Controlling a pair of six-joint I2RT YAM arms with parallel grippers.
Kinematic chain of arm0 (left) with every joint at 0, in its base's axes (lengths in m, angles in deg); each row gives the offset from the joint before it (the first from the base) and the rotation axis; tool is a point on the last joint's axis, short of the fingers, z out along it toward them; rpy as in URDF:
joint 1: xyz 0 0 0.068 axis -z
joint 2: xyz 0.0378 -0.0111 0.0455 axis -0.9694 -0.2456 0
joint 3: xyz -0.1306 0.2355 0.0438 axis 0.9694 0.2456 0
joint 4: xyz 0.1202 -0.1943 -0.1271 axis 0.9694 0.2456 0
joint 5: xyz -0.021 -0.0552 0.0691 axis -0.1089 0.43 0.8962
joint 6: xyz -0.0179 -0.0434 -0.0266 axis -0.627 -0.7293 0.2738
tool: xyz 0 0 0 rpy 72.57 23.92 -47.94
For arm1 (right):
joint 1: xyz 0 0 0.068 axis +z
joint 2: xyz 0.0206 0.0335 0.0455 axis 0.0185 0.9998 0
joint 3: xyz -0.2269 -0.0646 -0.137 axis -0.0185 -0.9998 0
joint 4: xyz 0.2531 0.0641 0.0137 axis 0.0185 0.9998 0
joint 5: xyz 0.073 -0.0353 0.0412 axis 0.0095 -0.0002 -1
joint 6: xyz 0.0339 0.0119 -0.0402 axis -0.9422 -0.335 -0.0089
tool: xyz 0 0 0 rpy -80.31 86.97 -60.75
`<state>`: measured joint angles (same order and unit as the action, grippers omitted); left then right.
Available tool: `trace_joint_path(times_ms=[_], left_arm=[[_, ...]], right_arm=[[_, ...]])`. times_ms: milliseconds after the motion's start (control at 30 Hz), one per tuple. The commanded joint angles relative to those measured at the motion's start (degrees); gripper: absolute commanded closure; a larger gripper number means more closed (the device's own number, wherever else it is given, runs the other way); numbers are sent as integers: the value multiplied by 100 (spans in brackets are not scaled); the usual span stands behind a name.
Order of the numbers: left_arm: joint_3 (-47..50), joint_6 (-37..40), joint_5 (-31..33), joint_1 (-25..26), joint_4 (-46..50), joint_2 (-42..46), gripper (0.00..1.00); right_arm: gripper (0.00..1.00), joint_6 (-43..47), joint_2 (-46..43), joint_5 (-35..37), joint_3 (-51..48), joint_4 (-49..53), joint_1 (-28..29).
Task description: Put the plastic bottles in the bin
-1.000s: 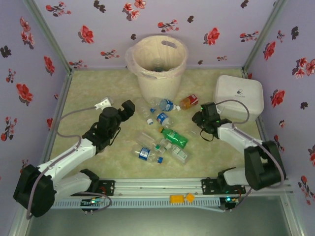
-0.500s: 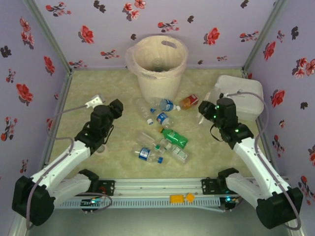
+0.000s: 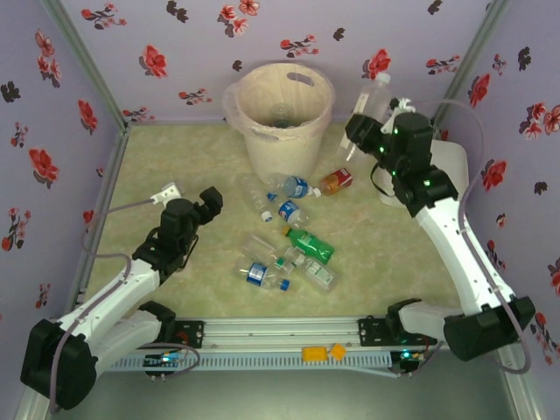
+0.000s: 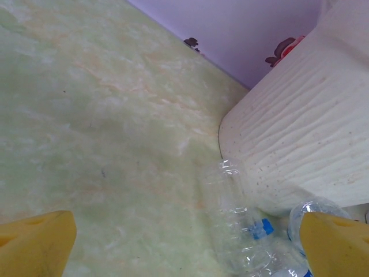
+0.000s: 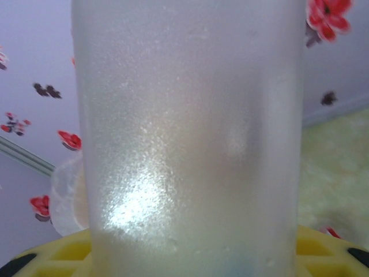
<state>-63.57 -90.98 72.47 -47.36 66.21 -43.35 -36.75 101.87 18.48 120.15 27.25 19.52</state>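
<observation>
The frosted bottle (image 3: 374, 94) is still outside the bin's rim, and the bin's opening (image 3: 282, 98) lies beside my raised right gripper. Next, my right gripper swings sideways over it and releases.
The cream bin (image 3: 280, 114) with its clear liner stands at the back middle. To the right of its rim, my right gripper (image 3: 366, 121) is raised and shut on a frosted clear plastic bottle (image 3: 374, 94), whose body looms close in the right wrist view (image 5: 190, 138). Several plastic bottles lie on the floor in front of the bin: a blue-labelled one (image 3: 293, 186), an orange-red one (image 3: 336, 180), a green one (image 3: 310, 245). My left gripper (image 3: 208, 201) is open and low, left of the pile. A clear bottle (image 4: 236, 222) lies ahead of its fingertips (image 4: 34, 242), against the bin's base (image 4: 300, 144).
A white rounded box (image 3: 448, 171) sits at the right behind my right arm. A small white piece (image 3: 166, 188) sits on the left arm at the cable's end. Floral walls close in the left, back and right sides. Yellow bits (image 3: 319, 353) rest on the front rail.
My right arm has lifted the frosted bottle from beside the white box up and back, to beside the bin's rim. The left arm shifted slightly down and left.
</observation>
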Motion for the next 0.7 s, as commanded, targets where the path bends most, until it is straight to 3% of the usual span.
trace_joint_path(times_ms=[0,333,500,667], left_arm=[[49,243,-110,-64,-110,-43,0],[191,212,-1087,-89,-333,-381,0],[265,193,-1573,-89,-234,-360,0],[304,175,-1647,-91,-52,-217,0]], right_arm=[[58,179,438,-238,783,-539,2],[58,267,2374,-503,2722,-1029,253],[58,286,3920,-931,4502,-428,448],[55,506,5106,-923,5815,193,787]])
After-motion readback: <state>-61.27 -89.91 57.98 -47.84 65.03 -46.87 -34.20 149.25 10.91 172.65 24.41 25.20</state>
